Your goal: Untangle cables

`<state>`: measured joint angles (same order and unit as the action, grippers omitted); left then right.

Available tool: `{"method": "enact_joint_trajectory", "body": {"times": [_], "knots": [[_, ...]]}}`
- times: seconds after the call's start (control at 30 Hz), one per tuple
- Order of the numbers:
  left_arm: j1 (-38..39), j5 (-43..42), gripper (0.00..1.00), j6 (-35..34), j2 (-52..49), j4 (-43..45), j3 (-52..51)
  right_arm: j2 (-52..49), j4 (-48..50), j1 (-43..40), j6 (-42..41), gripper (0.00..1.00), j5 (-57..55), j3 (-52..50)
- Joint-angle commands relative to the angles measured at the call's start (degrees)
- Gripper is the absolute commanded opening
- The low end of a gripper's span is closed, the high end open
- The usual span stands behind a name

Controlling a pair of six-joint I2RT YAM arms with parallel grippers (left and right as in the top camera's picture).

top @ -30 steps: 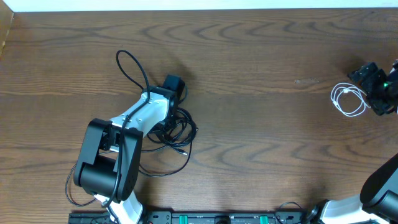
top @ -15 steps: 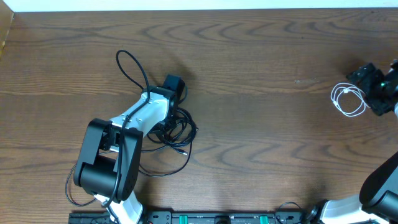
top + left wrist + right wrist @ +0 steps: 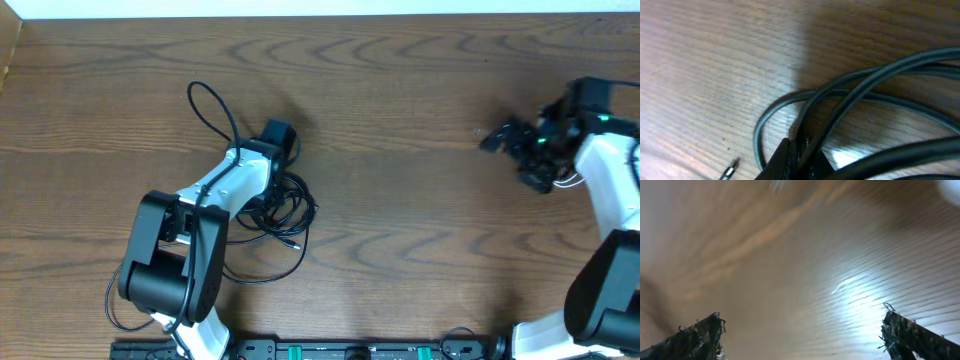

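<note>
I will next pull the black cable to the right in the overhead view with my left gripper and let go of it there, because the rest of its coil is on that side of the gripper.
A tangle of black cables [image 3: 292, 207] lies left of the table's middle, with one loop [image 3: 205, 105] of the left arm's own cord reaching up and left above it. My left gripper [image 3: 264, 200] is down in the tangle. In the left wrist view its fingertips [image 3: 800, 156] are shut on a black cable [image 3: 860, 90], and a small metal plug tip [image 3: 730, 172] lies beside them. My right gripper [image 3: 510, 157] is open and empty over bare wood; its view shows both fingers [image 3: 800, 327] wide apart. Only a sliver of the white cable [image 3: 571, 183] shows beside the right arm.
A black block [image 3: 280, 136] sits just above the left wrist. A thin black strand [image 3: 262, 277] trails from the tangle toward the front. The robot bases and their thick cords line the front edge [image 3: 350, 350]. The right wrist view is blurred.
My right gripper has moved left, off the white cable, and its arm now covers most of that cable. The left arm and the black tangle have not moved.
</note>
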<state>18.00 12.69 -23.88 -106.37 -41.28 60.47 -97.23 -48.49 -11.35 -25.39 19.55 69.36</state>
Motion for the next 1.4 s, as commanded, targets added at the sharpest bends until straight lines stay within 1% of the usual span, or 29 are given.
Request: {"method": "enact_joint_trajectory", "body": {"times": [0.0, 0.07, 0.13, 0.23, 0.3, 0.47, 0.5, 0.57, 0.7, 0.77, 0.83, 0.87, 0.93, 0.97, 1.0, 1.03, 1.07, 1.1, 1.27, 1.37], "knots": [[0.0, -17.4, 0.08, 7.9, -2.9, 0.6, -0.5, -0.3, 2.7, 5.6, -3.3, 0.99, 0.6, -3.4], [-0.2, -21.1, 0.07, 9.4, -2.1, -1.0, 1.6, -0.3, 4.7, 8.1, -6.7, 0.99, 0.6, -4.2], [-0.3, -24.3, 0.07, 11.0, -0.9, -2.3, 4.1, -0.3, 7.1, 10.6, -7.6, 0.99, 0.5, -4.5], [-0.3, -28.8, 0.07, 11.3, 1.6, -2.8, 7.0, -0.3, 10.0, 13.2, -6.0, 0.99, 0.5, -4.5], [-0.3, -32.9, 0.08, 11.4, 3.4, -2.1, 8.5, -0.3, 11.4, 15.0, -2.9, 0.99, 0.5, -4.5], [-0.3, -45.2, 0.07, 11.4, 7.2, 3.9, 9.2, -0.3, 11.8, 17.1, 3.5, 0.98, 0.5, -4.6], [-0.3, -46.9, 0.08, 11.4, 7.5, 4.9, 9.2, -0.3, 11.8, 17.5, 3.9, 0.95, 0.5, -4.6], [-0.2, -49.7, 0.07, 11.3, 7.7, 6.9, 9.2, -0.3, 11.8, 18.1, 4.5, 0.79, 0.5, -4.6], [-0.1, -51.5, 0.07, 11.2, 7.7, 8.8, 9.1, -0.3, 11.6, 19.0, 4.5, 0.69, 0.6, -4.6], [0.1, -51.2, 0.08, 11.2, 7.7, 8.8, 9.1, -0.3, 11.6, 19.1, 4.5, 0.71, 0.5, -4.6], [0.2, -49.2, 0.08, 11.1, 7.7, 8.3, 9.1, -0.3, 11.6, 19.1, 4.5, 0.76, 0.5, -4.6], [0.3, -47.7, 0.12, 11.1, 7.7, 7.7, 9.1, -0.3, 11.6, 19.1, 4.5, 0.78, 0.5, -4.6], [0.3, -45.2, 0.32, 9.2, 7.7, 6.4, 9.1, -0.3, 11.6, 19.1, 4.5, 0.8, 0.5, -4.6], [0.3, -44.2, 0.45, 8.4, 7.7, 6.0, 9.2, -0.3, 11.6, 19.1, 4.5, 0.81, 0.5, -4.6], [0.3, -42.8, 0.62, 7.7, 7.8, 5.5, 9.3, -0.3, 11.6, 19.1, 4.5, 0.81, 0.5, -4.6], [0.3, -41.4, 0.67, 7.1, 8.0, 4.9, 9.6, -0.3, 11.6, 19.1, 4.5, 0.81, 0.5, -4.6], [0.3, -39.5, 0.7, 6.4, 8.2, 4.0, 10.1, -0.3, 11.6, 19.1, 4.5, 0.81, 0.5, -4.6], [0.5, -37.1, 0.7, 5.1, 8.5, 2.6, 10.8, -0.3, 11.6, 19.1, 4.5, 0.82, 0.5, -4.6], [2.1, -28.2, 0.7, 1.6, 9.8, -3.9, 13.0, -0.3, 11.6, 19.1, 4.5, 0.81, 0.5, -4.6], [3.8, -21.0, 0.7, -1.5, 9.9, -7.7, 13.1, -0.3, 11.6, 19.1, 4.5, 0.8, 0.6, -4.6]]}}
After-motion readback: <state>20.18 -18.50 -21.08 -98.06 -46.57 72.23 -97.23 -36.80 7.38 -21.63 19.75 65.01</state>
